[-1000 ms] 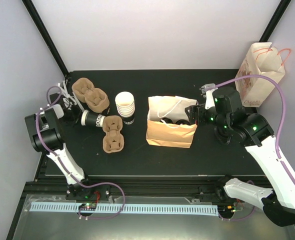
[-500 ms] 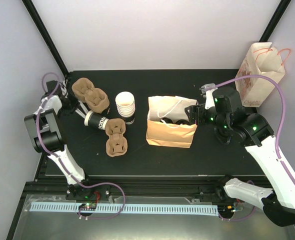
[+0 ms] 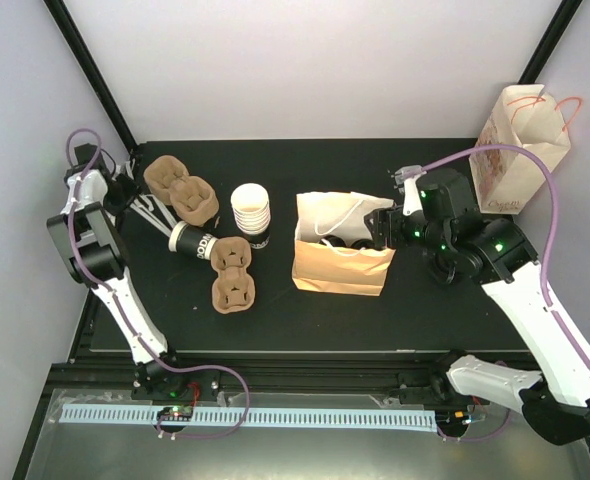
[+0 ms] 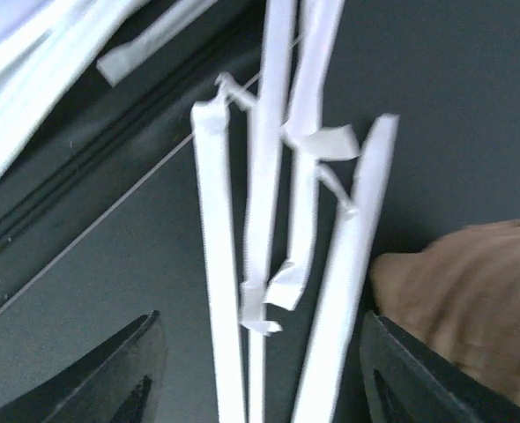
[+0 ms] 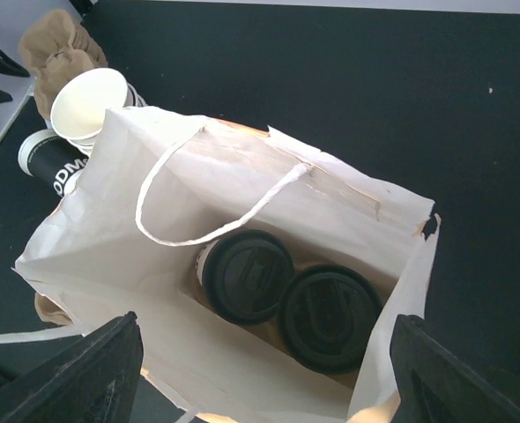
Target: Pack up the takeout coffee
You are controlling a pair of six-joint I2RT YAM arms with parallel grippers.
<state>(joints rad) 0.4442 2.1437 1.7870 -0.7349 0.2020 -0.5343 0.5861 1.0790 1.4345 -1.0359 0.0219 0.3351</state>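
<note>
The long white paper-wrapped piece has bare tabletop along one side, which leaves room for a finger. My left gripper should next go down and move toward the lying cup, with its fingers on both sides of that piece.
Two takeout coffee cups with black lids stand side by side inside the open brown paper bag. My right gripper hangs open just above the bag's mouth, one finger on each side of it; from above that gripper sits at the bag's right end. A lidless cup with a dark printed band lies on its side by the carriers. My left gripper is open over paper-wrapped straws at the table's far left, nothing gripped.
A stack of white lidless cups stands left of the bag. Two brown pulp carriers lie further left. A printed gift bag stands at the back right corner. The table's left edge runs beside the straws.
The left gripper moved back and left from the lying cup to the straws and opened. The lying cup and the near carrier shifted slightly. The right arm barely moved.
</note>
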